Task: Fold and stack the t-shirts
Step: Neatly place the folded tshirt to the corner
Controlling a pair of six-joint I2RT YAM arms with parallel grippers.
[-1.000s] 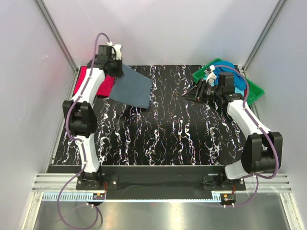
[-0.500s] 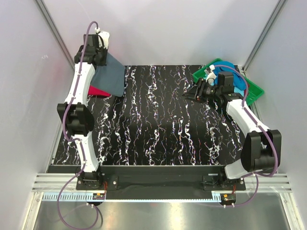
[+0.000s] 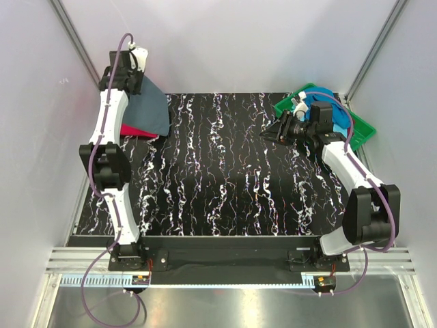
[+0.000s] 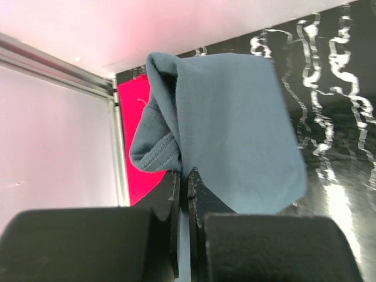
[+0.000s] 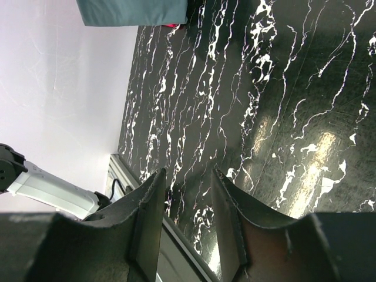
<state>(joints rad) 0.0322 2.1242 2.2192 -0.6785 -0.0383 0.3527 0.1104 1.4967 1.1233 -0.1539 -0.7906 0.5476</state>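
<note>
The robot will next shift its left gripper toward the side, then lower it onto the red-pink t-shirt [image 3: 136, 130] [image 4: 134, 116], because the red-pink t-shirt's part beside that wall is still uncovered.
My left gripper [image 3: 136, 87] is shut on the folded slate grey-blue t-shirt [image 3: 149, 111] and holds it lifted at the table's back left corner. The shirt hangs over the bright red-pink t-shirt [image 3: 138, 130], which lies flat there. In the left wrist view the grey-blue shirt [image 4: 235, 135] droops from my closed gripper [image 4: 187, 176], with the red-pink shirt [image 4: 134, 135] beneath it. My right gripper [image 3: 268, 134] is open and empty above the table, in front of the tray; in its own view it [image 5: 187, 176] holds nothing. A turquoise and a dark blue shirt [image 3: 321, 99] lie in the green tray [image 3: 362, 126].
The green tray stands at the back right corner. The black marbled table [image 3: 225, 178] runs between the arms. White walls and metal frame posts [image 3: 78, 51] close in the back and sides.
My left gripper has carried the grey-blue shirt left and back, from beside the red-pink shirt to over it. The right arm has not moved.
</note>
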